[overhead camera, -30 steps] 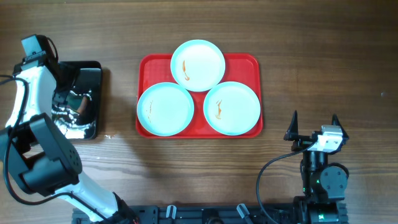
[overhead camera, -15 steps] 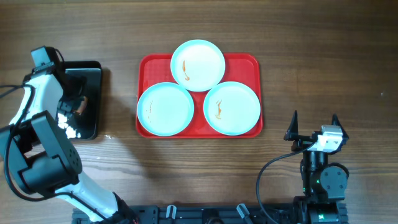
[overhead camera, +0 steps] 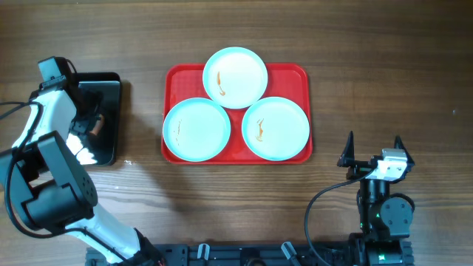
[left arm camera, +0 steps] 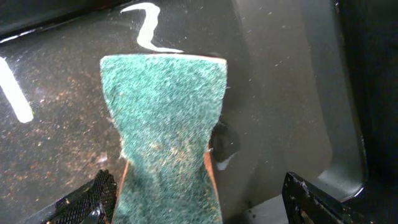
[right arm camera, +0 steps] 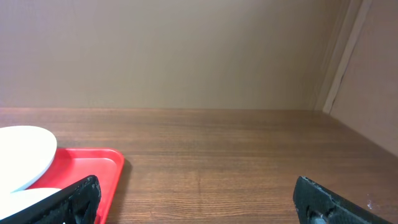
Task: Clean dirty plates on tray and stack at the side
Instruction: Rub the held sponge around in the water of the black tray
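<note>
I will lower my left gripper onto the narrow middle of the sponge (left arm camera: 165,124) and close it.
Three round pale plates lie on the red tray (overhead camera: 295,74): a far plate (overhead camera: 235,77), a left plate (overhead camera: 196,129) and a right plate (overhead camera: 276,128), each with a small orange smear. My left gripper (overhead camera: 87,125) hangs low over a black tray (overhead camera: 111,92), open. In the left wrist view a green scouring sponge (left arm camera: 165,124) lies between the fingers of the left gripper (left arm camera: 199,199); the left finger is at its edge, the right finger well apart. My right gripper (overhead camera: 374,140) stands open near the front right, empty.
The black tray (left arm camera: 280,93) is wet and speckled with crumbs. In the right wrist view the red tray's corner (right arm camera: 93,163) and a plate rim (right arm camera: 22,155) sit to the left of the right gripper (right arm camera: 199,205), with bare wooden table (right arm camera: 249,149) ahead.
My left arm shifted slightly right and nearer over the black tray, then settled. The plates, the red tray and the right arm have not moved.
</note>
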Tool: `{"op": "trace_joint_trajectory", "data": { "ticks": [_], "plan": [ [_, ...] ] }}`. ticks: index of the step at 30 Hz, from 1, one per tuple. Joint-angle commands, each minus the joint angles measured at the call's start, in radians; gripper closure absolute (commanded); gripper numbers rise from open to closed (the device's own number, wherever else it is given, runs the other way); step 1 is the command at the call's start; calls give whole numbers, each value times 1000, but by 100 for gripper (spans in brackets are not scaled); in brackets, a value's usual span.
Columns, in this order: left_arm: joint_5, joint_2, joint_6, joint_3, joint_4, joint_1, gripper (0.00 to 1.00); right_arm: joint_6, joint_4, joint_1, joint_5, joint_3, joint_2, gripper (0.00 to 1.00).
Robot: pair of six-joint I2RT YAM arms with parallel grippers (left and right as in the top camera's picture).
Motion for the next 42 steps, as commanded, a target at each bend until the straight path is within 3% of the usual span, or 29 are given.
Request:
{"op": "trace_joint_trajectory", "data": {
  "ticks": [1,11,15,20,22,24,27,30,42],
  "plan": [
    [-21,40,22,-10,30,3,18,-8,4,-6,-15,-1,-10,0],
    [-21,56,31,-10,53,13,19,-8,4,-6,-15,-1,-10,0],
    [-23,69,31,-10,53,13,30,-8,4,-6,-15,-1,-10,0],
    [-73,69,31,-10,42,13,34,-8,4,-6,-15,-1,-10,0],
    [-89,69,31,-10,37,13,41,-8,4,-6,-15,-1,-10,0],
    [-88,69,31,-10,36,13,57,-8,4,-6,-15,-1,-10,0],
    [-89,69,31,-10,33,13,70,-8,4,-6,-15,-1,-10,0],
    [-88,69,31,-10,29,12,94,-8,4,-6,-15,-1,-10,0],
    [-75,10,30,-10,-28,10,96,-8,4,-6,-15,-1,-10,0]
  ]
}}
